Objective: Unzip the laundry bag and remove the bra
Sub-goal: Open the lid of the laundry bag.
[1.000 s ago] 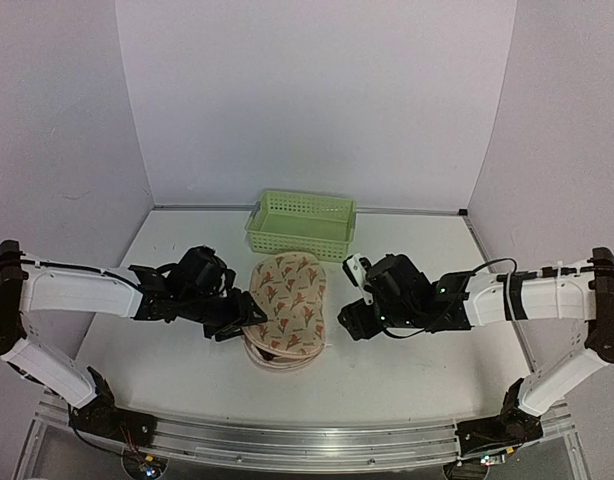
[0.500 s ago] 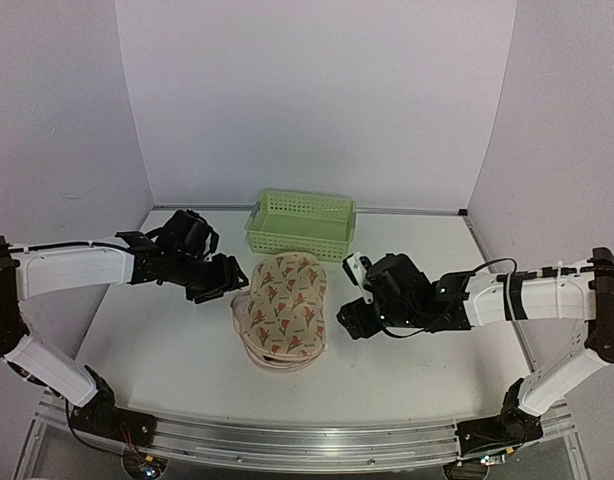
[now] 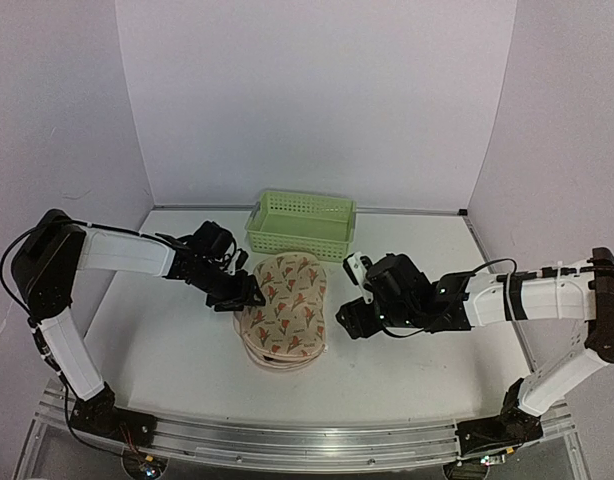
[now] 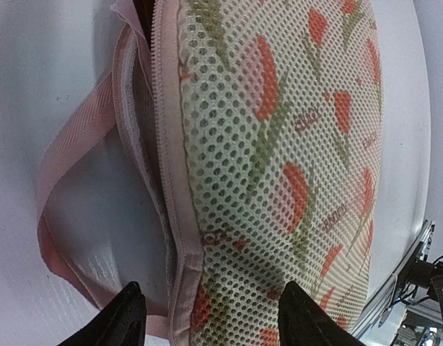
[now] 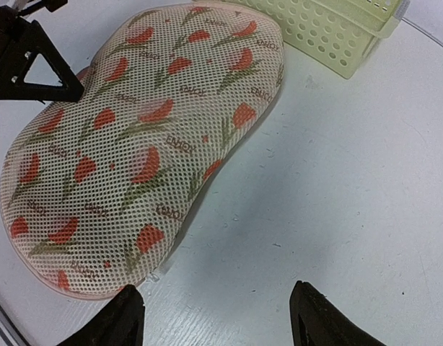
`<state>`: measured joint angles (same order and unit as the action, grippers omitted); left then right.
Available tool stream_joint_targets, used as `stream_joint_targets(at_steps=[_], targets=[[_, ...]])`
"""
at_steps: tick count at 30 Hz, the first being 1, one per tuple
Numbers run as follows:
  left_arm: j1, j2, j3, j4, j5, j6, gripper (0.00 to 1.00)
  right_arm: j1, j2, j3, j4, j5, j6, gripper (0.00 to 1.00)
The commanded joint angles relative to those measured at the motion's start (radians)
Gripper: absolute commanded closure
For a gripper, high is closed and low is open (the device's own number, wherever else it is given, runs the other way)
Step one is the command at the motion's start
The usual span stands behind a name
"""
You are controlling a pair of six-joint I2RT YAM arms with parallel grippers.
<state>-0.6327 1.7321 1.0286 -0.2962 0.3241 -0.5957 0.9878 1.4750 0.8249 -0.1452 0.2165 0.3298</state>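
Note:
I should next raise my left gripper at the bag's edge while closing its open fingers on the pink edging (image 4: 184,306), which already lies between them.
The laundry bag (image 3: 287,305) lies in the middle of the table, cream mesh with reddish sprigs and pink edging. In the left wrist view its zip line (image 4: 162,108) runs along the pink rim, and a pink strap loop (image 4: 68,180) lies on the table beside it. My left gripper (image 3: 243,297) (image 4: 214,326) is open at the bag's left edge, with the rim and mesh between its jaws. My right gripper (image 3: 345,318) (image 5: 220,321) is open over bare table just right of the bag (image 5: 135,144). The bra is hidden.
A light-green perforated basket (image 3: 300,222) (image 5: 337,29) stands just behind the bag. White walls close the table at the back and both sides. The left gripper's black fingers (image 5: 30,65) show at the bag's far edge in the right wrist view.
The left gripper pulled back from the bag's left side, then returned to its edge a little farther back. The right arm has not moved.

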Motion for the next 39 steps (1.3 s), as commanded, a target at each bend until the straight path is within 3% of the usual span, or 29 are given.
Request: stream_joint_targets(at_steps=[1,9,17,28,34,39], targets=[[0.016,0.024,0.055,0.064,0.064,0.053,0.38,0.001,-0.017,-0.007,0.038,-0.010,0.018,0.30],[0.016,0.001,0.035,0.088,0.078,0.046,0.51,0.000,-0.005,-0.001,0.038,-0.020,0.021,0.33],[0.018,-0.050,0.019,0.085,0.084,0.038,0.71,0.001,0.005,0.008,0.038,-0.026,0.020,0.36],[0.018,-0.112,0.047,0.060,0.096,0.028,0.80,0.001,0.022,0.008,0.042,-0.035,0.028,0.38],[0.001,-0.126,0.082,0.058,0.112,0.005,1.00,0.001,0.011,0.003,0.044,-0.031,0.030,0.40],[-0.048,-0.106,0.145,0.056,0.124,-0.012,1.00,0.001,-0.026,-0.018,0.052,-0.007,0.042,0.41]])
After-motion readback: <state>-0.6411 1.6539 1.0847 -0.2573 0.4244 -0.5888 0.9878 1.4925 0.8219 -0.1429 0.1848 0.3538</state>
